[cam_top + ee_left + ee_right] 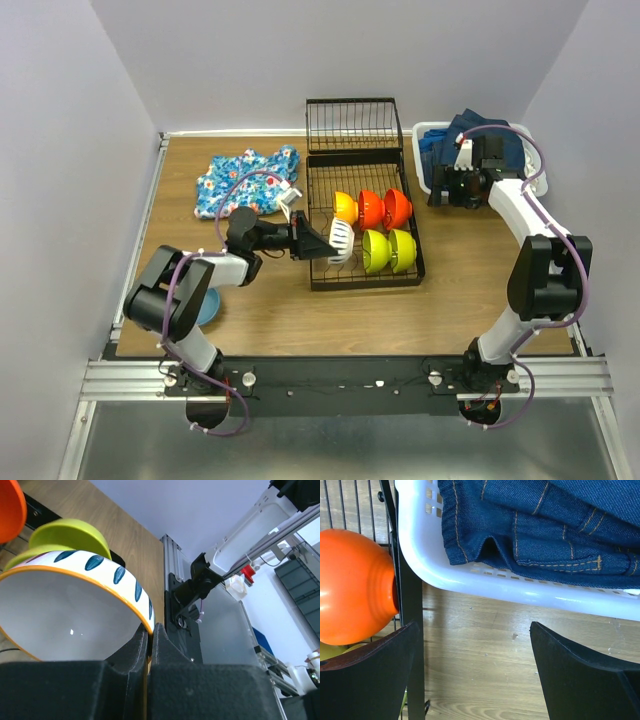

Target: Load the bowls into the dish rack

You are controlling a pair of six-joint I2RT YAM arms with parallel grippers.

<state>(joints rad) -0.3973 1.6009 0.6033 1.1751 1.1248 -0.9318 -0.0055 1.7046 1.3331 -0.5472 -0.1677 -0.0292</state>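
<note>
My left gripper carries the white bowl down toward the nearest lime-green bowl next, into the rack where the wires beside it stand empty (350,255).
The black wire dish rack (365,285) stands mid-table. Upright in it are a yellow-orange bowl (345,207), two red-orange bowls (371,208) and two lime-green bowls (375,250). My left gripper (318,243) is shut on the rim of a white bowl (65,615) with an orange edge and blue marks, holding it at the rack's left side beside a lime-green bowl (70,532). A blue bowl (210,308) lies on the table under my left arm. My right gripper (475,670) is open over bare wood between the rack and the basket, with a red-orange bowl (355,585) to its left.
A white plastic basket (470,580) of blue jeans (545,525) sits at the back right, close to my right gripper (455,190). A blue floral cloth (245,180) lies at the back left. The rack's hinged end section (350,125) stands up at the far side.
</note>
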